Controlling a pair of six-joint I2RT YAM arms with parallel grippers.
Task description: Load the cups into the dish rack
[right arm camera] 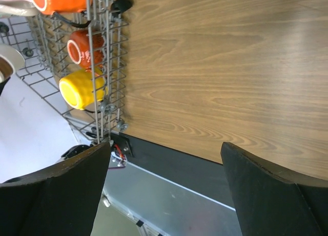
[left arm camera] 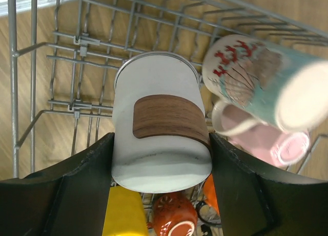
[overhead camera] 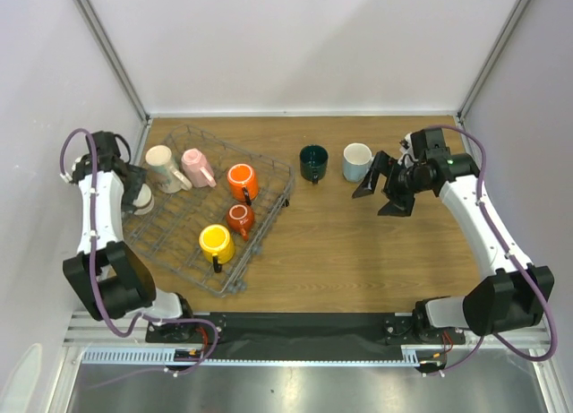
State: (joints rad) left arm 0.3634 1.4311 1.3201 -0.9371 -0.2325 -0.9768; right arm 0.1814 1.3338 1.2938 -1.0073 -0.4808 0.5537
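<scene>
The rack's wire bottom is bare beside the cream cup (overhead camera: 163,168). My left gripper needs to lower the white cup into the rack's end first to get it there.
My left gripper (overhead camera: 139,196) is shut on a white cup with a wood-look band (left arm camera: 161,123), both fingers pressed to its sides, over the left end of the wire dish rack (overhead camera: 269,218). Inside the rack lie a cream cup (overhead camera: 163,168), a pink cup (overhead camera: 199,167), an orange cup (overhead camera: 243,182), a small red cup (overhead camera: 239,218) and a yellow cup (overhead camera: 216,243). On the table right of the rack stand a dark green cup (overhead camera: 313,162) and a light blue cup (overhead camera: 357,162). My right gripper (overhead camera: 385,189) hangs open and empty just right of the blue cup.
The rack sits askew on the left half of the wooden table (overhead camera: 358,252). White walls close in the left, back and right. The right wrist view takes in the rack's corner (right arm camera: 110,67), the yellow cup (right arm camera: 82,91) and the table's black front edge (right arm camera: 169,164).
</scene>
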